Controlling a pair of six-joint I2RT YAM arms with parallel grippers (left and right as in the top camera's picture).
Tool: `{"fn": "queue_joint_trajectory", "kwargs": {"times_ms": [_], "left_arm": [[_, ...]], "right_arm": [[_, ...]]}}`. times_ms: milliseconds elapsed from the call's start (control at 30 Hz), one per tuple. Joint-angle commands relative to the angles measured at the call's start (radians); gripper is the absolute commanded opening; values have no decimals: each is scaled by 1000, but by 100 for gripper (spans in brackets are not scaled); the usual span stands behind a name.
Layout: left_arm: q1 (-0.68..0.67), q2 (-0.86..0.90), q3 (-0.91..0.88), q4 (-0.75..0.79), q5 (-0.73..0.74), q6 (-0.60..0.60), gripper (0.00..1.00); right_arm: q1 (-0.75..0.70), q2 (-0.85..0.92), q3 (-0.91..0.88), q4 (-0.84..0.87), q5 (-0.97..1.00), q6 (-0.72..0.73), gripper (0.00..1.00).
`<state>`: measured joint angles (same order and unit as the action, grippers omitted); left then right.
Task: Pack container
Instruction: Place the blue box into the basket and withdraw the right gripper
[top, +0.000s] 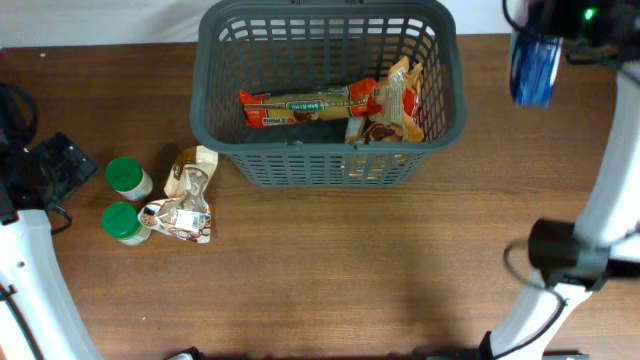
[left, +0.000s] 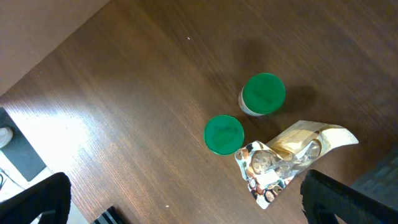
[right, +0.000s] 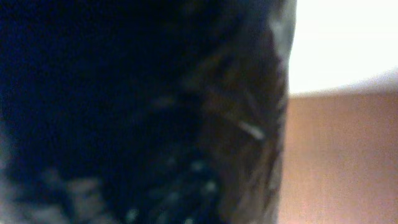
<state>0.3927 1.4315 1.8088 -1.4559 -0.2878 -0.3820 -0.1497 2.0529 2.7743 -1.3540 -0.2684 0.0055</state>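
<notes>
My right gripper moves to the left in the overhead view, across the basket's rim, next, then down inside, as room remains behind the red snack packet (top: 305, 105).
The dark grey basket (top: 325, 165) stands at the back middle of the table. Inside lie a long red snack packet (top: 305, 105) and an orange pouch (top: 400, 100). My right gripper (top: 556, 25) is raised to the right of the basket's rim, shut on a blue packet (top: 533, 70). That packet fills the right wrist view (right: 137, 112) as a dark blur. My left gripper (top: 62, 162) is at the left, open and empty. In the left wrist view its fingers (left: 186, 205) are spread wide above the table.
Two green-lidded jars (top: 127, 176) (top: 122, 221) stand left of the basket, also in the left wrist view (left: 263, 93) (left: 224, 134). One foil snack pouch lies beside them; it shows in the left wrist view (left: 292, 155).
</notes>
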Motion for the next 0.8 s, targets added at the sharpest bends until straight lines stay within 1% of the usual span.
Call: {"fn": "queue_joint_trajectory", "kwargs": {"times_ms": [0,33,100,233,267,300,367,467,500,567,767], "left_arm": [[5,1,9,1,4,16,99],[5,1,9,1,4,16,99],[5,1,9,1,4,16,99],[5,1,9,1,4,16,99],[5,1,9,1,4,16,99],[5,1,9,1,4,16,99],[5,1,9,1,4,16,99],[5,1,9,1,4,16,99],[5,1,9,1,4,16,99],[5,1,9,1,4,16,99],[5,1,9,1,4,16,99]], "right_arm": [[206,-67,151,-21,-43,-240,4],[261,-67,171,-30,-43,-314,4],[377,-66,177,-54,-42,-514,4],[542,-33,128,-65,33,-874,4],[568,-17,104,-56,70,-943,4],[583,1,83,-41,102,-973,4],[597,41,25,14,146,-978,4],[594,105,-71,100,145,-971,4],[592,153,-139,158,146,-961,4],[592,197,-203,222,148,-933,4],[593,302,-333,373,150,-885,4]]}}
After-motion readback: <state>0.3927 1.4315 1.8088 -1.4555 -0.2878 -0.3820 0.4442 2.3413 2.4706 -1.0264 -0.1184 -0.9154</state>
